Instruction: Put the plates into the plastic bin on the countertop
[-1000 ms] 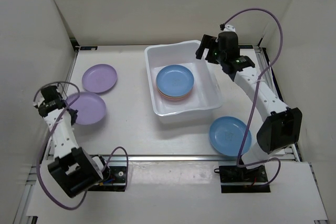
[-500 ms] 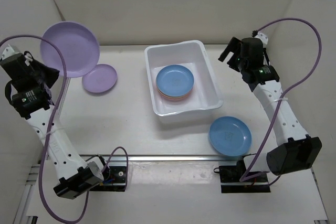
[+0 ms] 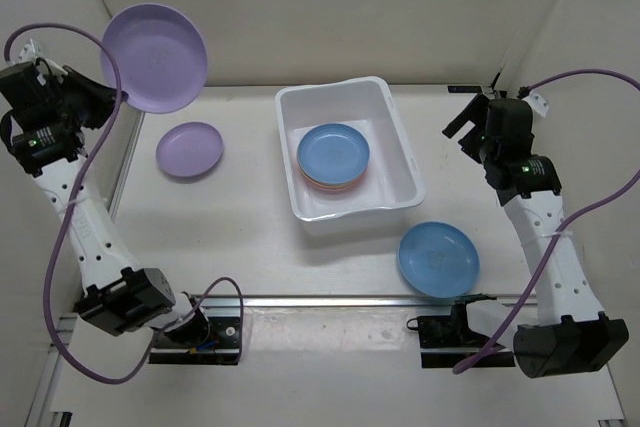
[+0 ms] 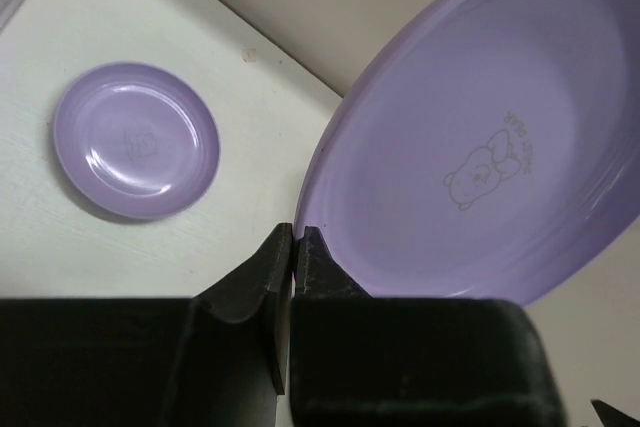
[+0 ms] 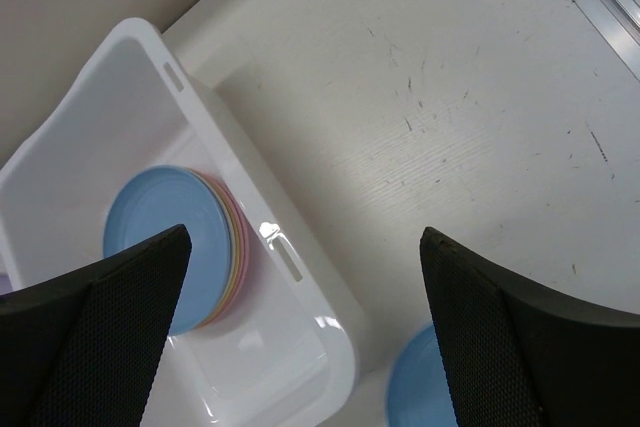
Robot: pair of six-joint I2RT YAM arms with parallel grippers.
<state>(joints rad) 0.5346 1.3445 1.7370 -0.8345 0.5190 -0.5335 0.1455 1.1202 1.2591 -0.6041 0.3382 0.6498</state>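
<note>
I should carry the purple plate across and down with my left gripper and release it on the blue-topped stack (image 3: 333, 154), as the stack is below, to the gripper's right in the top view.
My left gripper (image 3: 112, 97) (image 4: 294, 237) is shut on the rim of a purple plate (image 3: 155, 57) (image 4: 490, 157), held tilted high above the countertop's (image 3: 250, 237) back left. A second purple plate (image 3: 189, 149) (image 4: 136, 139) lies flat below it. The white plastic bin (image 3: 330, 90) (image 5: 330, 347) holds a stack of plates topped by a blue one (image 3: 333, 155) (image 5: 165, 237). Another blue plate (image 3: 438, 258) (image 5: 415, 397) rests on the countertop in front of the bin's right corner. My right gripper (image 3: 463, 127) (image 5: 305, 235) hangs open and holds nothing, to the right of the bin.
White walls (image 3: 60, 97) close in the left, back and right sides. A metal rail (image 3: 320, 299) runs along the front edge. Purple cables (image 3: 90, 47) loop from both arms.
The left arm lifted the purple plate off the countertop and swung it up toward the back left. The right arm drew away from the bin to the right, jaws still open.
</note>
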